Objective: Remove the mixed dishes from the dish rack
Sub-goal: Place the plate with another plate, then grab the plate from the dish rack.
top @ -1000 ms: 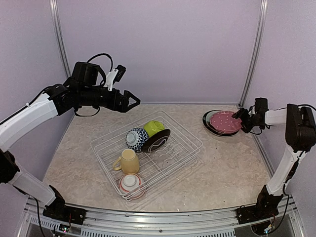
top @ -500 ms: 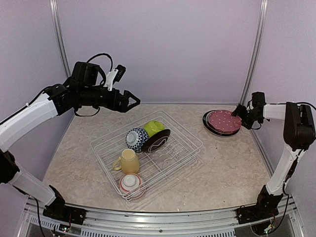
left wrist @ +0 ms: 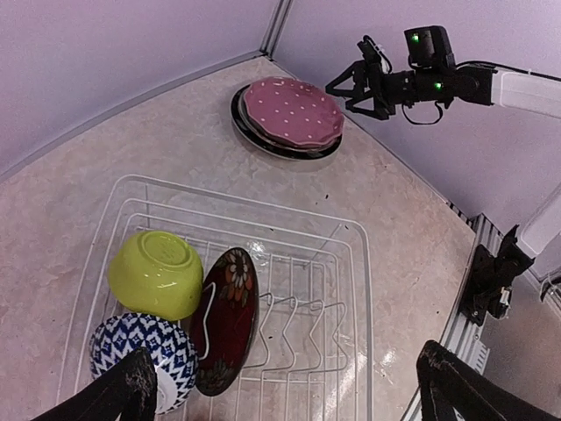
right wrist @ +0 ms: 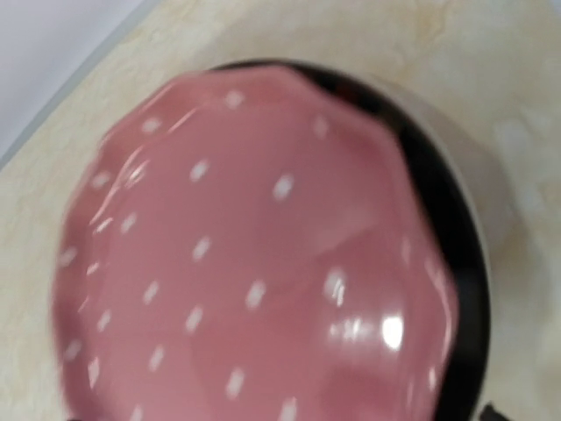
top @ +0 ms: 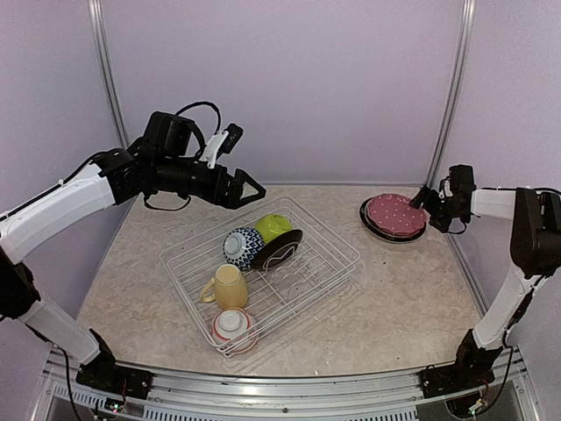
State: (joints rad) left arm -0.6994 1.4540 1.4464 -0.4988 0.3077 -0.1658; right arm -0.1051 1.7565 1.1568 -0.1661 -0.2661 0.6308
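Note:
Next, my left gripper moves down and toward the right in the top view onto the dark red plate's upper rim. The rack's bare wires beside it leave room for a finger.
The white wire dish rack sits mid-table. It holds a blue-patterned bowl, a lime green bowl, a dark red plate, a pale yellow mug and a red-white bowl. My left gripper hovers open above the rack's far side, and its wrist view looks down on the lime bowl and dark red plate. The pink dotted plate lies flat on a black plate at the back right. My right gripper is open just beyond its right rim.
The plate stack stands close to the back right corner post and the right wall. The rack's right half shows only bare tines. A metal rail runs along the near table edge between the arm bases.
My right gripper has opened and drawn back a little, leaving the pink dotted plate flat on the stack. My left arm has moved right, toward the rack.

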